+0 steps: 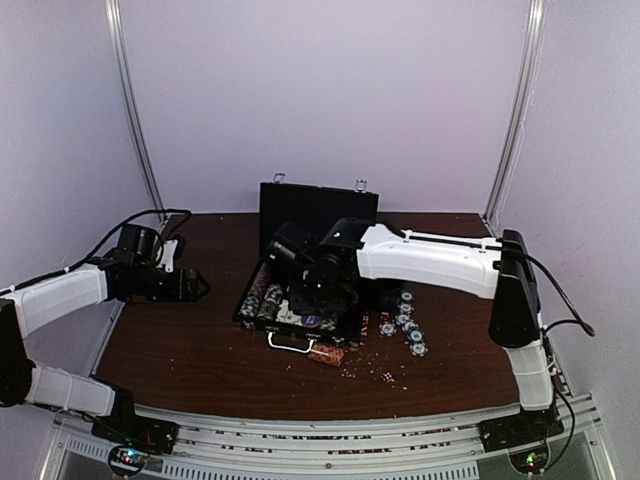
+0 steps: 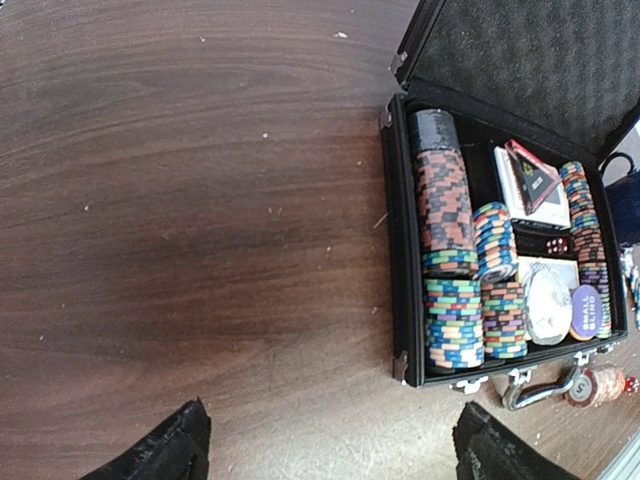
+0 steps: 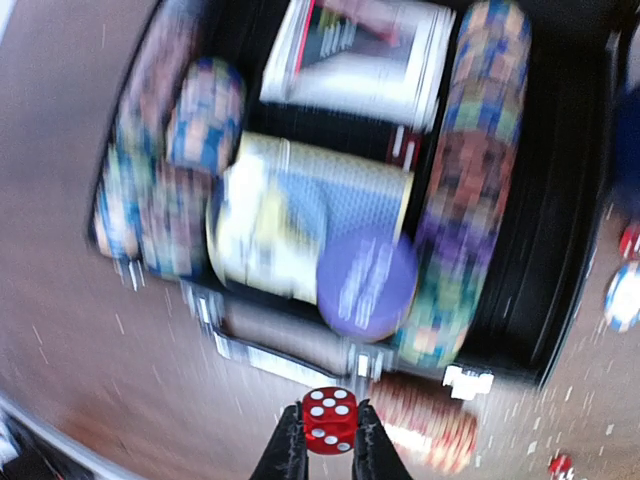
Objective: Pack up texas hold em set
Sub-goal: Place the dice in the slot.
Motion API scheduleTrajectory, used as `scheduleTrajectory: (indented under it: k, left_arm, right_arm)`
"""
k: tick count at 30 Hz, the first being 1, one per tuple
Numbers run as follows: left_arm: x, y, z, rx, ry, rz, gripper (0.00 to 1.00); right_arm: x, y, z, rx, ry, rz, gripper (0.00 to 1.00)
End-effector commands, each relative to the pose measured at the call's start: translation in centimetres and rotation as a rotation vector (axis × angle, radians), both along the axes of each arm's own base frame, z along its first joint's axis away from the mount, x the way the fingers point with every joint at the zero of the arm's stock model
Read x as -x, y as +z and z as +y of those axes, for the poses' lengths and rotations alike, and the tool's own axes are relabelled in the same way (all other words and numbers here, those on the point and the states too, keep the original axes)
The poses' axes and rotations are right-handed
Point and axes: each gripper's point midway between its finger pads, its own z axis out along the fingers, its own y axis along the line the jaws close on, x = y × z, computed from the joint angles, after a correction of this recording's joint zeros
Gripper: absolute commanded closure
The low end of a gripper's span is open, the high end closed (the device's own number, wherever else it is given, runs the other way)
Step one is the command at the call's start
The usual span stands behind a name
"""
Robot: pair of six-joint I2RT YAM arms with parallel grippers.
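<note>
The die [image 3: 330,425] goes outward and down next in my right gripper and is released in the gap between the card decks, since another red die already sits there.
The black briefcase [image 1: 318,208] lies open mid-table with its lid upright. Its tray [image 2: 402,260] holds rows of striped poker chips [image 2: 447,215], card decks [image 2: 530,180], small red dice [image 2: 545,245] and a purple disc [image 2: 590,310]. My right gripper [image 3: 328,410] is shut on a red die [image 3: 330,425], hovering over the open case, behind its silver handle [image 3: 280,352]. In the top view the right gripper [image 1: 312,292] hangs over the case. My left gripper [image 2: 335,450] is open and holds nothing, off to the left of the case [image 1: 195,287].
Loose chips [image 1: 408,322] lie right of the case. A short roll of reddish chips [image 1: 327,353] lies by the handle [image 1: 290,343], and small red dice [image 1: 385,377] lie near the front. A dark blue cup [image 2: 625,205] stands to the right of the case.
</note>
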Motion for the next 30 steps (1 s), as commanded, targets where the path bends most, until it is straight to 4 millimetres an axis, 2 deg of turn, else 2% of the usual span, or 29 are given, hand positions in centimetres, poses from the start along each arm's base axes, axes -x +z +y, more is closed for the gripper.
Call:
scheduleTrajectory:
  k: [1, 5, 9, 18, 30]
  left_arm:
    - [-0.6, 1.9, 0.9, -0.047, 0.009, -0.046, 0.13]
    - [-0.8, 2.0, 1.1, -0.078, 0.004, -0.042, 0.13]
    - [-1.0, 2.0, 1.3, -0.083, 0.011, -0.041, 0.13]
    - [-1.2, 1.7, 1.3, -0.083, 0.022, -0.035, 0.13]
    - [-1.5, 1.6, 1.5, -0.094, 0.032, -0.033, 0.13]
  right_arm:
    - [-4.4, -0.5, -1.6, 0.037, -0.084, -0.035, 1.00]
    - [-7.3, -0.8, -2.0, -0.009, -0.141, -0.031, 1.00]
    - [-8.7, -1.6, -1.8, -0.038, -0.158, -0.016, 1.00]
    - [-10.4, -3.3, -0.4, -0.089, -0.169, -0.004, 1.00]
    - [-11.9, -5.8, -0.3, -0.089, -0.195, 0.013, 1.00]
